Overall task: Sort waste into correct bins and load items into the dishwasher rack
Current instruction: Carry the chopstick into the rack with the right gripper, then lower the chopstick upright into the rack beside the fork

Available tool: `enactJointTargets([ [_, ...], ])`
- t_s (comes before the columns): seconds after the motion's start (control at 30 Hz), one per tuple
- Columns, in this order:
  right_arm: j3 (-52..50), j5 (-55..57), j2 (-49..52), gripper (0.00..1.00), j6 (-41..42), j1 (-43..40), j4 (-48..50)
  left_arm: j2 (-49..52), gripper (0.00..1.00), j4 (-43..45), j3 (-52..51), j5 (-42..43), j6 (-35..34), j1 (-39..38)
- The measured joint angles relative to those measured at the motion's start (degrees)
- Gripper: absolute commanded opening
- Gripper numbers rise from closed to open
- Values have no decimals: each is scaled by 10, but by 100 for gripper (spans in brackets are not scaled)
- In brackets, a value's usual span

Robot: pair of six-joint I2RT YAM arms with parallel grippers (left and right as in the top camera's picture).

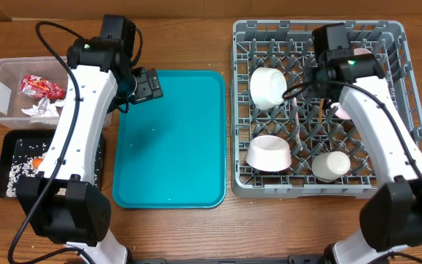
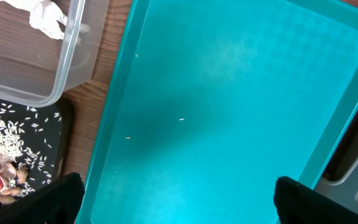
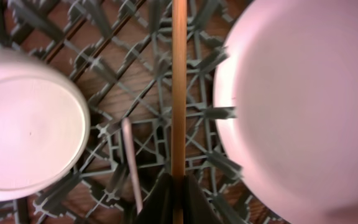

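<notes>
My right gripper lowers to the left in the overhead view next and releases the chopstick (image 3: 179,87), since the open grid (image 3: 146,144) beside the pale handle lies below there.
My right gripper (image 3: 178,190) is shut on a thin wooden chopstick (image 3: 179,87), which hangs over the grey dishwasher rack (image 1: 242,110) between a pale bowl (image 3: 23,124) and a pale-pink plate (image 3: 303,106). Two bowls (image 1: 267,86) (image 1: 269,152) and a small cup (image 1: 331,166) sit in the rack. My left gripper (image 1: 149,86) stands open and empty over the teal tray's (image 2: 229,93) far left corner. The clear tub (image 1: 2,77) holds the red wrapper (image 1: 41,86) and white napkin (image 1: 39,110). The black tray (image 1: 94,172) holds rice (image 2: 5,140) and the orange carrot (image 1: 39,158).
A thin pale handle (image 3: 129,162) lies on the rack's grid beside the chopstick. A few stray grains dot the teal tray (image 1: 171,139). The tub and black tray sit at the table's left edge, the rack at the right.
</notes>
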Motion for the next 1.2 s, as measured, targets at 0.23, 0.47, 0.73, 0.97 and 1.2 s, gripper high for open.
enactJointTargets([
  [0.23, 0, -66, 30, 4, -35, 0, -3, 0, 100, 0, 0, 0, 0, 0],
  [0.47, 0, -83, 34, 4, -51, 0, -6, 0, 100, 0, 0, 0, 0, 0],
  [0.73, 0, -82, 47, 4, -57, 0, -5, 0, 100, 0, 0, 0, 0, 0],
  [0.97, 0, -82, 49, 4, -57, 0, 0, 0, 100, 0, 0, 0, 0, 0],
  [1.2, 0, -82, 49, 4, -58, 0, 8, 0, 100, 0, 0, 0, 0, 0],
])
